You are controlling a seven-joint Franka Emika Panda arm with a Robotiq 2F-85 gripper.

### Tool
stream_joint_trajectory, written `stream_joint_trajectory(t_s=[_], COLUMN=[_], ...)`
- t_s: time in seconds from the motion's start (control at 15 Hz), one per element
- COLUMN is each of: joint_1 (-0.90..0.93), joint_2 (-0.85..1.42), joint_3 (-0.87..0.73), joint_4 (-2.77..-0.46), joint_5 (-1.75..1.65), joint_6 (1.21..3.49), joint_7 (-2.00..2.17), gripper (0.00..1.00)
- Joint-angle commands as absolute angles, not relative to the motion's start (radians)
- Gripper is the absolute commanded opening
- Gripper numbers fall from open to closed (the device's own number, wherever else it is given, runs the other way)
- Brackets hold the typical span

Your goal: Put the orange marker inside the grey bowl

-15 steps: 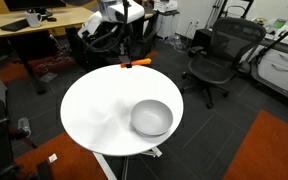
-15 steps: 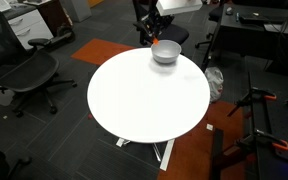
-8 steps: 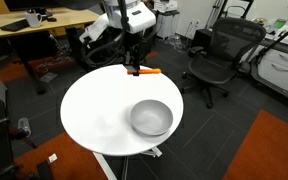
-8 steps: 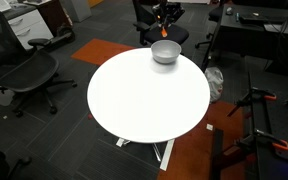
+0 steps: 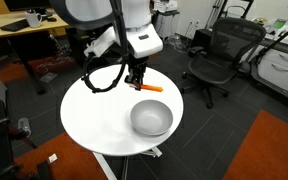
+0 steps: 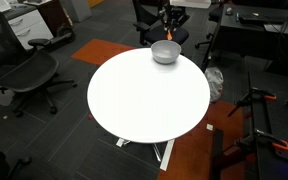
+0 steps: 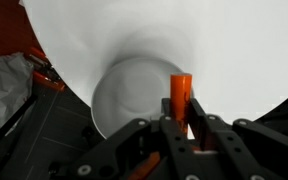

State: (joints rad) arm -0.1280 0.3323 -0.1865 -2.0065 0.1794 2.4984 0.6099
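Observation:
My gripper will next move to its left in the wrist view and go down to the grey bowl's middle (image 5: 152, 118) below to let go of the orange marker (image 5: 150, 88).
My gripper (image 5: 137, 85) is shut on the orange marker (image 5: 150, 88) and holds it level in the air above the round white table (image 5: 89, 110), just short of the grey bowl (image 5: 151, 118). In the other exterior view the gripper (image 6: 168, 22) and the marker (image 6: 166, 16) hang above the bowl (image 6: 165, 52) at the table's far edge. In the wrist view the marker (image 7: 181, 97) sticks out from between my fingers (image 7: 180, 128), over the bowl's right side.
Black office chairs (image 5: 218, 55) (image 6: 24, 75) stand round the white table (image 6: 149, 95). A wooden desk (image 5: 39, 22) is behind the arm. Orange carpet patches (image 5: 274, 150) lie on the dark floor.
My arm has carried the marker forward over the table and lower, from the far edge towards the grey bowl. The grip has stayed shut.

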Motion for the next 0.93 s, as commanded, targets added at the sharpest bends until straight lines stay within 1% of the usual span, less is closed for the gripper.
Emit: stream_joint_trajectory(t_s=[0.0, 0.53, 0.87], joint_1=[-0.156, -0.183, -0.195], joint_2=[0.389, 0.554, 0.624], joint_3=[-0.184, -0.186, -0.185], joint_4=[-1.948, -1.828, -1.774], joint_5=[0.227, 0.251, 0.257], joint_6=[2.451, 2.400, 2.414], joint_7=[0.574, 0.588, 0.587], gripper=[0.05, 0.05, 0.05])
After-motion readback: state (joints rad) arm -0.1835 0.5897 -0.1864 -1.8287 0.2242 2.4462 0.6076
